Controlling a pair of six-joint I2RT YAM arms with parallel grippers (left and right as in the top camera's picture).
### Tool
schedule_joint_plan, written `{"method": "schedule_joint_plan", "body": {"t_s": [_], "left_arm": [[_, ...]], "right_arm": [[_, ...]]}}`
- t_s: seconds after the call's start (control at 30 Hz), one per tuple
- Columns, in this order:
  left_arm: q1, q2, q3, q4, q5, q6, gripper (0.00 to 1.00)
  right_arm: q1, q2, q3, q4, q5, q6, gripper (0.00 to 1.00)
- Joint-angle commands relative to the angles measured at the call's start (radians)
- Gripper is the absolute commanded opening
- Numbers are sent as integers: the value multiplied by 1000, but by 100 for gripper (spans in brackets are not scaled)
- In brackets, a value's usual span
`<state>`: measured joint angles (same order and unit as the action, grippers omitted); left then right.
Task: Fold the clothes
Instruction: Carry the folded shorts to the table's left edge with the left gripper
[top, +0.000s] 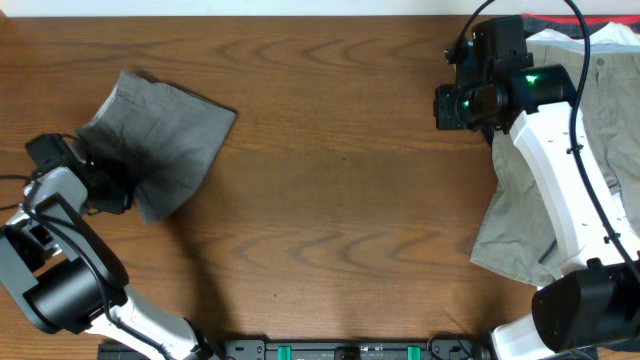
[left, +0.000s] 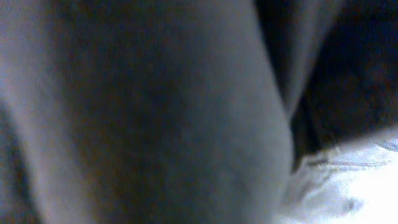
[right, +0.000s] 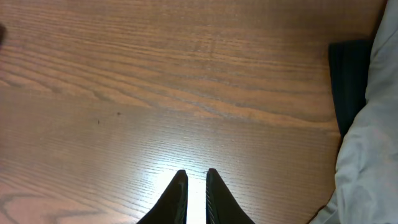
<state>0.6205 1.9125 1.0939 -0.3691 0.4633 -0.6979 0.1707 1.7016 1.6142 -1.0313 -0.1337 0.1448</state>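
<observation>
The robot's left hand should next drag the held grey shorts (top: 165, 125) to the left in the overhead view and then open, because bare wood still shows beyond them.
The grey shorts (top: 165, 125) lie crumpled at the table's left, their left edge bunched and raised towards my left gripper (top: 103, 188). Its fingers are buried in the cloth and appear shut on it. The left wrist view is filled with blurred grey fabric (left: 155, 112), and the fingers are hidden there. My right gripper (right: 196, 174) hovers over bare wood at the back right, fingers nearly together and empty; it also shows in the overhead view (top: 445, 106). Khaki-beige trousers (top: 520, 220) lie under the right arm.
A white garment (top: 600, 40) and a red-black one (top: 560, 18) lie at the back right corner. Pale cloth (right: 373, 137) edges the right wrist view. Wooden table (top: 340, 180) stretches between the arms.
</observation>
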Motion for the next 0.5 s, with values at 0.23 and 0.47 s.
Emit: {"method": "schedule_joint_plan", "body": {"t_s": [0.23,0.47], "left_arm": [[42,8,-25,71,-66,-215,6],[119,8,-25,89,-64,-251,6]], "right_arm": [[20,7,-2,-32,5,0,10],[21,7,-2,-51,2,0,10]]}}
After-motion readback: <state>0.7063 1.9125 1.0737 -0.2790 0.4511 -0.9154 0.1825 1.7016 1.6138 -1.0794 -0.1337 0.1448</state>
